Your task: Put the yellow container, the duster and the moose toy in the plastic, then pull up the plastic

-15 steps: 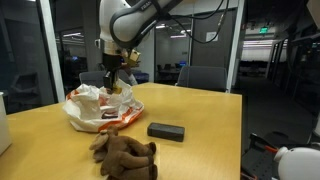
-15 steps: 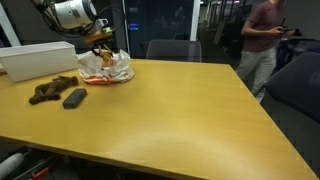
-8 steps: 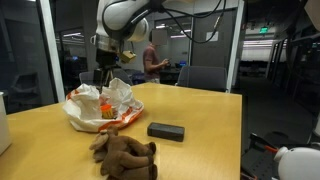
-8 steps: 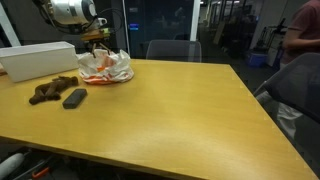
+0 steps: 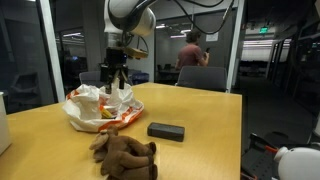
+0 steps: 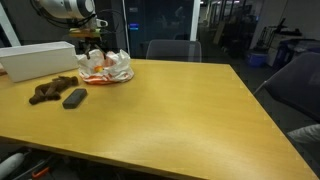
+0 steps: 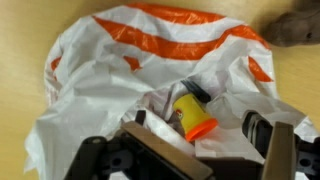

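The yellow container (image 7: 193, 113) is already inside the plastic, so next I will swing my open gripper away from the plastic and lower it around the duster's long sides.
The plastic (image 5: 100, 108) (image 6: 105, 67) lies crinkled and open on the table, white with orange print. In the wrist view the yellow container (image 7: 193, 113), with its orange end, rests inside the plastic (image 7: 110, 70), free of the fingers. My gripper (image 5: 115, 82) (image 6: 95, 45) (image 7: 215, 155) hangs open just above the bag's mouth, holding nothing. The duster (image 5: 166, 131) (image 6: 74, 98), a dark flat block, lies on the table beside the bag. The moose toy (image 5: 125, 153) (image 6: 52, 90) (image 7: 295, 28) lies near it, brown and floppy.
A long white box (image 6: 40, 60) stands on the table beside the bag, and a white object (image 5: 3, 120) shows at the table's edge. Chairs (image 6: 168, 48) stand behind the table. A person (image 5: 192, 52) stands behind the table.
The jaws have opened and let go of the yellow container inside the bag. The gripper has risen slightly above the bag. The person in the background has walked on.
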Tool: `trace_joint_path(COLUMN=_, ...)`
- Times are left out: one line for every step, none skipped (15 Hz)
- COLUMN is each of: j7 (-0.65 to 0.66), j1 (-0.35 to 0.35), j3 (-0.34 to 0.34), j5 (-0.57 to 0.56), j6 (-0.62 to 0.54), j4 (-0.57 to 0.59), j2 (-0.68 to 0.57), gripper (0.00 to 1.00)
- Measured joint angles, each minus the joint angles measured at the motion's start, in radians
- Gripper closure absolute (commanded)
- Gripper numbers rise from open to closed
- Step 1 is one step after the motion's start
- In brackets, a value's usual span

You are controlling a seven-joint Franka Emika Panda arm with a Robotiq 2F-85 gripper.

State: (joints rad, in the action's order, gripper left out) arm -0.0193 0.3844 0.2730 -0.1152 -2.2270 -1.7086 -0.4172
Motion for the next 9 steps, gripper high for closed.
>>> trace_joint_path(j7=0.015, j1=-0.005, j3=0.003, j5=0.033, j6=0.006, j4=-0.045, j2=0.036, gripper=0.0)
trace_joint_path(j7=0.021, j1=-0.01, j3=0.006, j5=0.062, j6=0.007, j4=-0.092, j2=0.074, gripper=0.0)
trace_joint_path(j7=0.028, j1=-0.015, j3=0.009, j5=0.086, j6=0.007, j4=-0.144, j2=0.114, gripper=0.0)
trace_joint_path(j7=0.037, j1=-0.019, j3=0.009, j5=0.103, j6=0.007, j4=-0.196, j2=0.151, gripper=0.0)
trace_joint_path(j7=0.047, j1=-0.024, j3=0.009, j5=0.121, j6=0.007, j4=-0.25, j2=0.189, gripper=0.0)
trace_joint_path(j7=0.056, j1=-0.028, j3=0.009, j5=0.137, j6=0.007, j4=-0.304, j2=0.224, gripper=0.0)
trace_joint_path(j7=0.057, j1=-0.031, j3=0.009, j5=0.138, j6=0.007, j4=-0.353, j2=0.256, gripper=0.0)
trace_joint_path(j7=0.057, j1=-0.032, j3=0.01, j5=0.138, j6=0.007, j4=-0.379, j2=0.272, gripper=0.0)
trace_joint_path(j7=0.057, j1=-0.032, j3=0.01, j5=0.138, j6=0.007, j4=-0.379, j2=0.272, gripper=0.0)
